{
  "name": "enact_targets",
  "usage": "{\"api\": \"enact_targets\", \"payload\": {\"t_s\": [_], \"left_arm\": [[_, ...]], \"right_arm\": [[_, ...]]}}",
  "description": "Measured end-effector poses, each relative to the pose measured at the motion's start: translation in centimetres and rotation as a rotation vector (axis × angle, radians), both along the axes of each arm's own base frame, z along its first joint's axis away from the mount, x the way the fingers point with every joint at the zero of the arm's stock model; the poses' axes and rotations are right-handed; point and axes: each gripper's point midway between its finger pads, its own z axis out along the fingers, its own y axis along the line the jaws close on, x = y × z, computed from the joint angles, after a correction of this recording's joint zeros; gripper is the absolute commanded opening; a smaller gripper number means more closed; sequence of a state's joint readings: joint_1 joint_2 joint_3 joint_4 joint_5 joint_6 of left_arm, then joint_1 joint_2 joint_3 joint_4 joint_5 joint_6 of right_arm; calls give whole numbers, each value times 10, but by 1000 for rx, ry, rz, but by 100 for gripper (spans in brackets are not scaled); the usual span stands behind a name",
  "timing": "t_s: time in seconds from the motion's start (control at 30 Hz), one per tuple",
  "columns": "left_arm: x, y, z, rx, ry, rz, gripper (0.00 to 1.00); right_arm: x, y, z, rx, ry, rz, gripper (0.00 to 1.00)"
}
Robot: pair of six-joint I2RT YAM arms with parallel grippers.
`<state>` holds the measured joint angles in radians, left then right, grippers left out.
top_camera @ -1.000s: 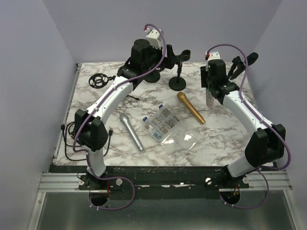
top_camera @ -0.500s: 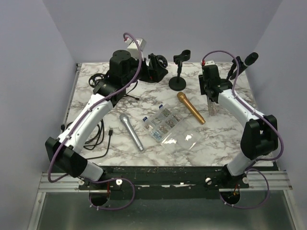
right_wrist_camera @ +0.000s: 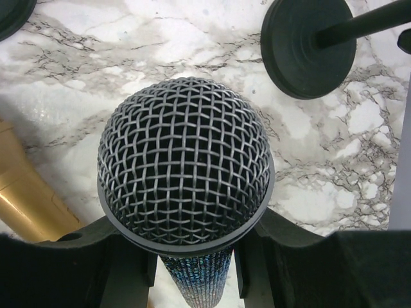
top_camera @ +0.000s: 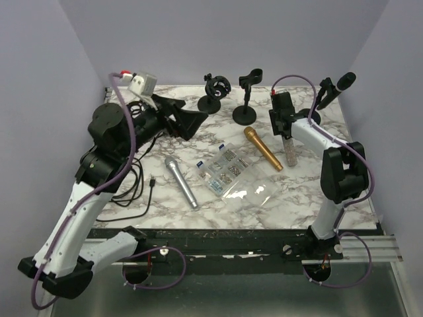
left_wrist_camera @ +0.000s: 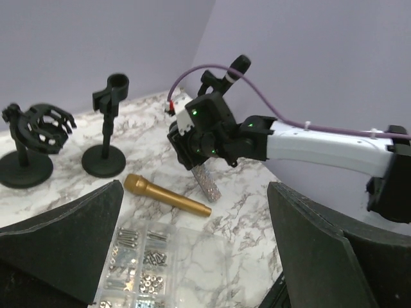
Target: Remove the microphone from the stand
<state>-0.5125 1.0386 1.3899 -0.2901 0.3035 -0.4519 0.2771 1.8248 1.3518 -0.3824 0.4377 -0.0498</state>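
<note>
The marble below the glittery microphone's raised head (right_wrist_camera: 186, 163), beside the gold microphone (right_wrist_camera: 33, 192), is bare, so my right gripper will lower the head down there next and release it.
My right gripper (top_camera: 285, 131) is shut on a glittery silver microphone (top_camera: 291, 152), held upright with its tail close to the marble at the right. In the right wrist view its mesh head (right_wrist_camera: 186, 160) fills the frame between my fingers (right_wrist_camera: 290, 263). The empty clip stand (top_camera: 247, 99) stands behind it. A black microphone (top_camera: 344, 80) sits in another stand (top_camera: 321, 99) at the far right. My left gripper (top_camera: 187, 119) is open and empty, raised over the table's left side. The left wrist view shows the right gripper (left_wrist_camera: 196, 157), the glittery microphone (left_wrist_camera: 208, 181) and the clip stand (left_wrist_camera: 106, 128).
A gold microphone (top_camera: 262, 148), a silver microphone (top_camera: 180, 182) and a clear box of screws (top_camera: 225, 168) lie mid-table. A shock-mount stand (top_camera: 213, 90) is at the back. Black cables (top_camera: 125, 181) lie at the left edge.
My left arm has pulled back from the stands at the rear to the left side, gripper open. My right gripper has lowered the glittery microphone.
</note>
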Motion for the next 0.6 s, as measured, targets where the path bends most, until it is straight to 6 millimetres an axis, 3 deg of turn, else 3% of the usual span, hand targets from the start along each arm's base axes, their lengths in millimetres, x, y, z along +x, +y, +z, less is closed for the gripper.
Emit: {"api": "enact_targets", "payload": {"t_s": [0.13, 0.27, 0.4, 0.6], "left_arm": [[-31, 19, 22, -18, -102, 3, 99], [-51, 32, 30, -6, -166, 8, 99], [-60, 37, 29, 6, -181, 6, 99], [-74, 40, 22, 8, -196, -21, 99]], "right_arm": [[6, 0, -6, -12, 17, 6, 1], [11, 2, -12, -17, 33, 18, 1], [15, 11, -24, 13, 65, 58, 1], [3, 29, -50, 99, 163, 125, 3]]}}
